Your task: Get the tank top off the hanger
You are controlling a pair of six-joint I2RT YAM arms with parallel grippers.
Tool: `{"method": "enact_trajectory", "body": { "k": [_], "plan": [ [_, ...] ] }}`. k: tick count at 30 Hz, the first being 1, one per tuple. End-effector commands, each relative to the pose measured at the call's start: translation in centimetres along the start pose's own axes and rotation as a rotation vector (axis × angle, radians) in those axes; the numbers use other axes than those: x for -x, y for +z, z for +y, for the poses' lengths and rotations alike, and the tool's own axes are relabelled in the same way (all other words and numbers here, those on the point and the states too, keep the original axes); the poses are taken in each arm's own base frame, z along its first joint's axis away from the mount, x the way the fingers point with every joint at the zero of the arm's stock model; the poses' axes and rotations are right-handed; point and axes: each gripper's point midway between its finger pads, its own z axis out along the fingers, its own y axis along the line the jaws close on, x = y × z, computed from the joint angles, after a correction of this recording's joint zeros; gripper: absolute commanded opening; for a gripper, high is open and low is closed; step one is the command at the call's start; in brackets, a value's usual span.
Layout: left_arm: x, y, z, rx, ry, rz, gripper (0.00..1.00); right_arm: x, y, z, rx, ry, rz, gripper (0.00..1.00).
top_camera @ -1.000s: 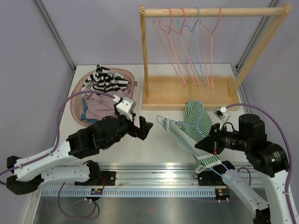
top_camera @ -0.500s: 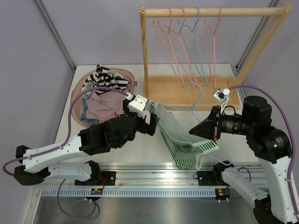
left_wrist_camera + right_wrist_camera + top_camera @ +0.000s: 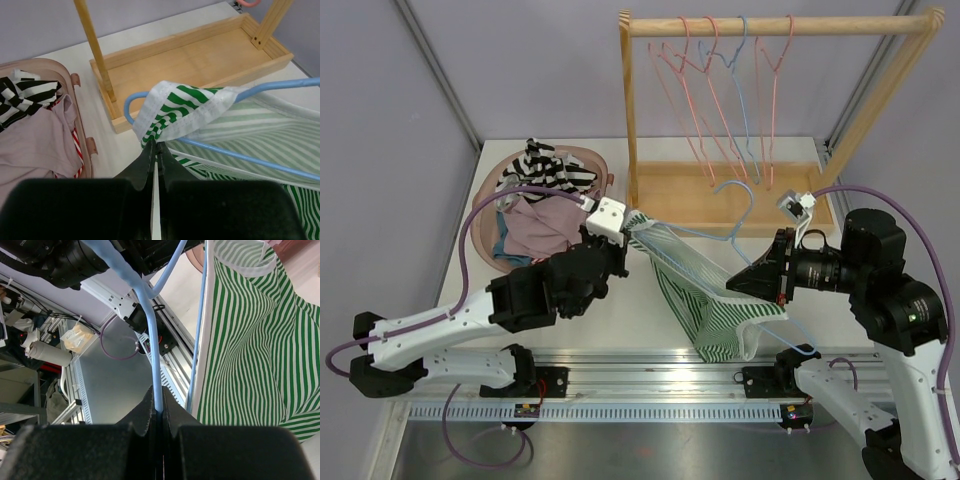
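Note:
The rack bar's bare end (image 3: 845, 25) lies above and outward. My right gripper should pull the hanger from the tank top, raise it there and let it go.
A green-and-white striped tank top (image 3: 705, 300) hangs on a blue wire hanger (image 3: 740, 205) held up over the middle of the table. My left gripper (image 3: 623, 232) is shut on the top's shoulder strap (image 3: 185, 107), where it wraps the hanger's left end (image 3: 131, 102). The left gripper (image 3: 156, 145) pinches the fabric edge between its tips. My right gripper (image 3: 730, 285) is shut on the hanger's wire (image 3: 150, 330); in the right wrist view the gripper (image 3: 159, 407) clamps the blue wire, and the tank top (image 3: 245, 350) drapes to the right.
A pink basket (image 3: 483, 215) holding striped and mauve clothes sits at the back left. A wooden rack (image 3: 720, 195) with several pink and blue hangers (image 3: 720, 90) stands at the back. A metal rail (image 3: 650, 365) runs along the near edge.
The left gripper, open half a second ago, has shut on the shoulder strap. Over the second, the right arm turned the hanger above the table and the left arm moved in to it.

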Motion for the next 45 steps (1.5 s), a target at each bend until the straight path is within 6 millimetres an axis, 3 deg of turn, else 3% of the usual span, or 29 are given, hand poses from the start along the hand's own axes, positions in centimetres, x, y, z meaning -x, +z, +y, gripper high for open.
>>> {"method": "enact_trajectory", "body": {
  "k": [1,8,11,15,18,20,21,22,23,24,25,27,28,29,31,32,33,34,35,37,38,39,40,41,42,43,44,45],
  "plan": [
    [2.6,-0.5,2.6,0.114,-0.098,-0.09,0.0,-0.1,-0.2,0.5,0.022,-0.048,-0.001,0.0],
    [2.1,-0.7,8.8,0.319,-0.215,-0.111,0.0,-1.9,-0.5,1.1,0.046,-0.082,0.063,0.0],
    [1.7,-0.7,10.4,0.352,-0.246,-0.113,0.0,-2.4,-0.9,2.2,0.085,-0.127,0.071,0.0],
    [1.1,-0.6,11.5,0.376,-0.279,-0.101,0.0,-2.4,-1.7,3.5,0.131,-0.21,0.048,0.0],
    [1.1,-0.7,10.8,0.311,-0.305,-0.103,0.0,-1.2,-1.7,3.4,0.113,-0.259,-0.02,0.0],
    [1.8,-0.4,8.1,0.146,-0.311,-0.116,0.0,0.0,-0.9,1.8,0.039,-0.246,-0.105,0.0],
    [1.2,-0.4,6.9,0.067,-0.304,-0.115,0.0,2.4,-0.7,2.3,0.057,-0.261,-0.212,0.0],
    [1.1,-0.6,4.3,-0.091,-0.283,-0.109,0.0,2.5,-0.1,1.5,0.046,-0.243,-0.254,0.0],
    [2.4,-0.9,2.7,-0.19,-0.301,-0.162,0.0,3.4,0.1,1.6,0.062,-0.242,-0.303,0.0],
    [2.4,-1.4,1.5,-0.274,-0.296,-0.18,0.0,5.8,-0.6,3.2,0.113,-0.269,-0.429,0.0],
    [1.1,-1.8,-0.9,-0.398,-0.269,-0.155,0.0,6.0,0.1,2.4,0.122,-0.245,-0.455,0.0],
    [1.0,-2.6,-3.3,-0.52,-0.252,-0.182,0.0,8.8,-0.6,3.8,0.182,-0.273,-0.6,0.0],
    [-0.5,-3.5,-5.3,-0.622,-0.213,-0.157,0.0,9.2,-0.2,3.3,0.187,-0.26,-0.625,0.0],
    [-0.6,-4.0,-6.4,-0.673,-0.198,-0.168,0.0,10.4,-0.7,4.1,0.22,-0.302,-0.693,0.0],
    [-2.7,-5.3,-8.9,-0.812,-0.153,-0.128,0.0,11.4,-0.1,2.8,0.216,-0.256,-0.76,0.0],
    [-3.0,-5.7,-9.5,-0.853,-0.149,-0.126,0.0,12.4,-1.0,3.6,0.246,-0.3,-0.841,0.0],
    [-3.7,-6.0,-10.1,-0.892,-0.143,-0.106,0.0,12.6,-0.6,2.1,0.221,-0.257,-0.883,0.0],
    [-4.5,-6.0,-10.5,-0.911,-0.138,-0.084,0.0,13.1,-1.0,2.0,0.214,-0.259,-0.922,0.0],
    [-5.5,-5.4,-10.4,-0.882,-0.14,-0.056,0.0,13.2,-0.9,1.2,0.163,-0.273,-0.921,0.0],
    [-6.9,-3.8,-8.9,-0.755,-0.15,-0.004,0.0,14.4,-2.3,1.2,0.042,-0.3,-0.929,0.0],
    [-7.2,-3.3,-8.3,-0.708,-0.151,0.007,0.0,13.2,-1.4,-1.0,-0.069,-0.237,-0.823,0.0],
    [-7.5,-2.7,-7.6,-0.65,-0.159,0.025,0.0,14.3,-2.9,-0.3,-0.144,-0.295,-0.827,0.0],
    [-8.5,-1.7,-5.7,-0.529,-0.148,0.061,0.0,14.2,-3.2,-0.8,-0.204,-0.298,-0.792,0.0],
    [-8.4,-1.2,-4.8,-0.465,-0.148,0.074,0.0,12.7,-2.9,-3.9,-0.348,-0.249,-0.692,0.0],
    [-8.6,-0.7,-3.9,-0.398,-0.158,0.094,0.0,13.7,-4.5,-2.9,-0.391,-0.256,-0.705,0.0],
    [-9.8,-0.1,-2.0,-0.285,-0.135,0.132,0.0,13.6,-5.1,-3.5,-0.451,-0.245,-0.679,0.0],
    [-10.2,0.1,-1.4,-0.238,-0.127,0.153,0.0,12.2,-5.3,-4.7,-0.517,-0.209,-0.609,0.0],
    [-9.8,0.3,-0.8,-0.196,-0.129,0.154,0.0,13.0,-6.4,-4.7,-0.575,-0.205,-0.62,0.0]
  ]
}}
